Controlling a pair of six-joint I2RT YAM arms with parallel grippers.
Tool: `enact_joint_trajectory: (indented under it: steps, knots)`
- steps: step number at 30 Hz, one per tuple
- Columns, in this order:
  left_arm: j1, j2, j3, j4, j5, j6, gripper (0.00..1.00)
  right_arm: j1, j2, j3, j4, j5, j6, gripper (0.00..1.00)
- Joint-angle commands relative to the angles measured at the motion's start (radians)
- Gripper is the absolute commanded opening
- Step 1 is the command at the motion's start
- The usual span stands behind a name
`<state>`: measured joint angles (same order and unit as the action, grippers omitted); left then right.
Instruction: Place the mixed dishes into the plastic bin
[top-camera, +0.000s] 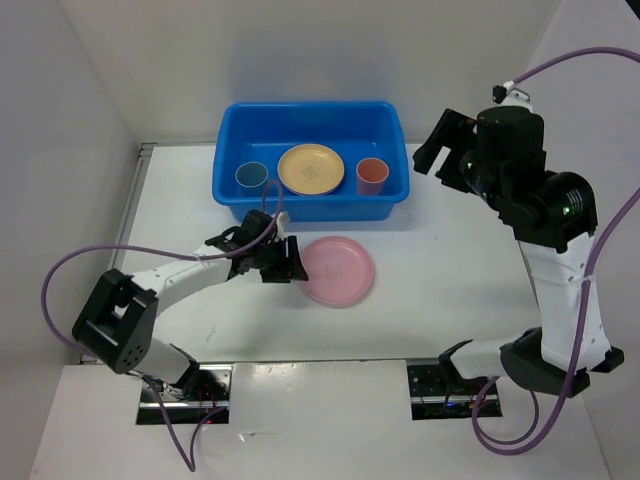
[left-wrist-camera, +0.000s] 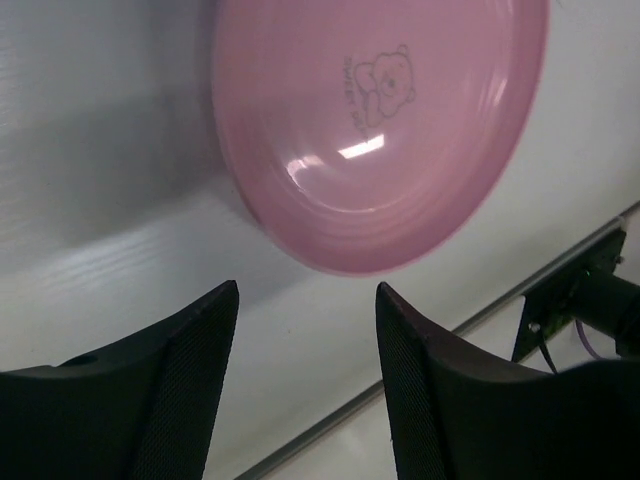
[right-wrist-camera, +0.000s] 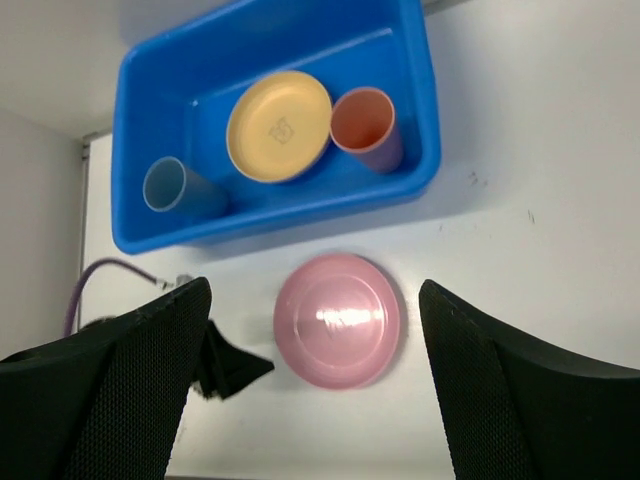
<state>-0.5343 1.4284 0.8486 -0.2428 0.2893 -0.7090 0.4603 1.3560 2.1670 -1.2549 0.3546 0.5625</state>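
The pink plate's nearest rim (top-camera: 308, 269) (left-wrist-camera: 300, 252) lies just beyond my left gripper's open fingers, so the gripper should go to the right in the top view onto it next.
The bright blue bin (top-camera: 228, 160) stands at the back of the table and holds the yellow plate (top-camera: 311, 168), the blue cup (top-camera: 251, 177) and the salmon-red cup (top-camera: 372, 175). The pink plate (top-camera: 338, 270) lies flat on the table in front of the bin; it also shows in the left wrist view (left-wrist-camera: 380, 130) and the right wrist view (right-wrist-camera: 338, 320). My left gripper (top-camera: 297, 263) is open and empty, just left of the pink plate's rim, near the table. My right gripper (top-camera: 438, 150) is open and empty, raised right of the bin. The lilac plate is not in view.
White walls enclose the table on the left, back and right. The table's front edge and a black mount (left-wrist-camera: 575, 300) show beyond the pink plate in the left wrist view. A purple cable (top-camera: 60, 275) loops left of the left arm.
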Motion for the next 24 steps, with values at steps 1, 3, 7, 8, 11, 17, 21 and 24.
enact_joint_trajectory:
  steps: [1, 3, 7, 8, 11, 17, 21, 24]
  knots:
    - [-0.018, 0.070, 0.021, 0.102, -0.050, -0.066, 0.65, 0.001, -0.057, -0.093, 0.063, -0.013, 0.011, 0.89]
    - [-0.018, 0.127, 0.032, 0.102, -0.050, -0.066, 0.65, 0.001, -0.077, -0.105, 0.051, -0.013, 0.011, 0.89]
    - [-0.038, 0.197, 0.041, 0.144, -0.059, -0.089, 0.65, -0.008, -0.115, -0.137, 0.063, -0.002, 0.001, 0.89]
    - [-0.038, 0.219, 0.041, 0.154, -0.059, -0.101, 0.65, -0.018, -0.115, -0.138, 0.080, -0.015, 0.000, 0.89]
    - [-0.047, 0.257, 0.052, 0.192, -0.072, -0.133, 0.62, -0.038, -0.127, -0.165, 0.121, -0.052, -0.027, 0.89]
    - [-0.078, 0.332, 0.073, 0.224, -0.091, -0.165, 0.43, -0.089, -0.136, -0.185, 0.143, -0.088, -0.068, 0.89]
    - [-0.089, 0.360, 0.083, 0.214, -0.081, -0.165, 0.11, -0.112, -0.146, -0.185, 0.153, -0.097, -0.079, 0.89]
    - [-0.099, 0.331, 0.083, 0.159, -0.081, -0.144, 0.00, -0.121, -0.146, -0.185, 0.163, -0.108, -0.079, 0.89]
